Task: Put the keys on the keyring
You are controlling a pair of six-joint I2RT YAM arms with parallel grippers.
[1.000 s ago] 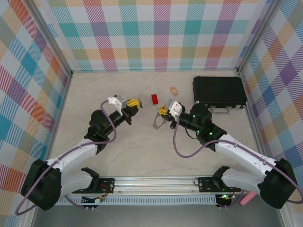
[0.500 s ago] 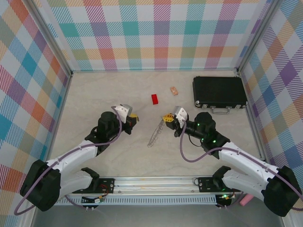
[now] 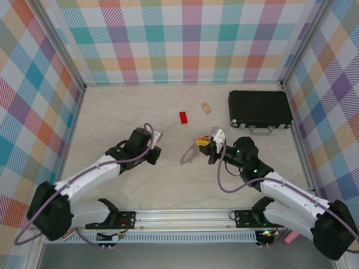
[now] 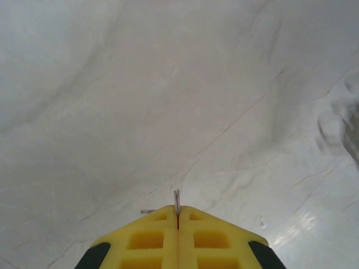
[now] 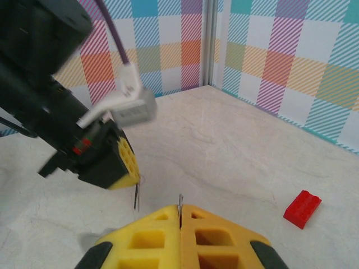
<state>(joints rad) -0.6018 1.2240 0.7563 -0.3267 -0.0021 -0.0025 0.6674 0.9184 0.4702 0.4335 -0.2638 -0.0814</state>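
My left gripper is above the bare tabletop short of the grey keyring [image 3: 189, 155]. Next it carries the key toward the keyring, lowers it there and releases.
My left gripper [image 3: 153, 150] points down at the table left of centre, close above it. In the left wrist view its yellow fingers [image 4: 151, 238] are shut on a thin silver sliver, the key [image 4: 177, 200], seen edge-on with its brass-coloured head hidden. My right gripper [image 3: 198, 147] is right of centre, shut on the edge of the grey keyring [image 3: 189, 155], which hangs tilted toward the left arm. In the right wrist view the keyring [image 5: 180, 202] is only a thin edge above the shut right gripper [image 5: 180, 209], and the left gripper [image 5: 128, 168] is close ahead with the key [image 5: 136, 197] dangling.
A red block [image 3: 184, 116] and a small tan block [image 3: 206, 107] lie behind the grippers. A black case [image 3: 259, 109] sits at the back right. The red block [image 5: 302, 208] is also to the right in the right wrist view. Plaid walls enclose the table.
The left gripper has pulled back toward the near side and tipped down to the table. The right gripper has shifted nearer with the keyring, which has swung and now hangs tilted.
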